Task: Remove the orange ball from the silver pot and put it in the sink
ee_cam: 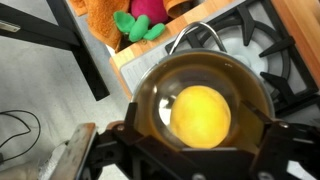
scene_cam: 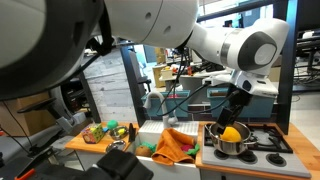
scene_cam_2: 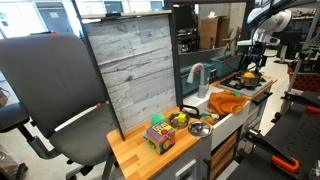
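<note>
The orange ball is inside the silver pot's rim below my open fingers, so my gripper will next go down into the pot until its fingers straddle the ball and close.
The orange ball lies inside the silver pot on the stove. In an exterior view the ball shows at the rim of the pot. My gripper hangs straight above the pot, open, its dark fingers spread wider than the ball and not touching it. It also shows in both exterior views. The sink lies beside the stove with a faucet behind it; it also shows in the exterior view.
An orange cloth lies draped between sink and pot. Toy food and bowls sit on the wooden counter. Black stove grates surround the pot. A grey board stands behind the counter.
</note>
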Available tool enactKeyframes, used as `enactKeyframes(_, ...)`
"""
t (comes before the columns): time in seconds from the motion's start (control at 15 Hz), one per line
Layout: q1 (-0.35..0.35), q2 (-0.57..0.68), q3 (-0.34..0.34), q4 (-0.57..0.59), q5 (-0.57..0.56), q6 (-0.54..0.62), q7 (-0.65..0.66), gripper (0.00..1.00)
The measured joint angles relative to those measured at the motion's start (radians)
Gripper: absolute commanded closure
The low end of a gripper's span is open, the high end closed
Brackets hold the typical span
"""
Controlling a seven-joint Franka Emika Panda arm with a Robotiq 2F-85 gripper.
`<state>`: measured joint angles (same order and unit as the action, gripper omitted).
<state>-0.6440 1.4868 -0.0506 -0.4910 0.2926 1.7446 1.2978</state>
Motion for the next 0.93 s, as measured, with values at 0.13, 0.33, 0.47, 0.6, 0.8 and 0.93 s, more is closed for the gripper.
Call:
enactKeyframes(0.13, 0.012, 0.0, 0.0, -0.015, 0.0, 0.04, 0.004, 0.0)
enactKeyframes(0.33, 0.018, 0.0, 0.0, -0.044, 0.0, 0.083, 0.008, 0.0)
enactKeyframes(0.47, 0.017, 0.0, 0.0, -0.062, 0.0, 0.103, 0.009, 0.0)
enactKeyframes(0.6, 0.015, 0.0, -0.001, -0.076, 0.0, 0.122, 0.009, 0.28)
enactKeyframes(0.8, 0.009, 0.0, -0.005, -0.082, 0.0, 0.136, 0.01, 0.51)
enactKeyframes(0.93, 0.007, 0.0, -0.007, -0.082, 0.0, 0.139, 0.011, 0.66)
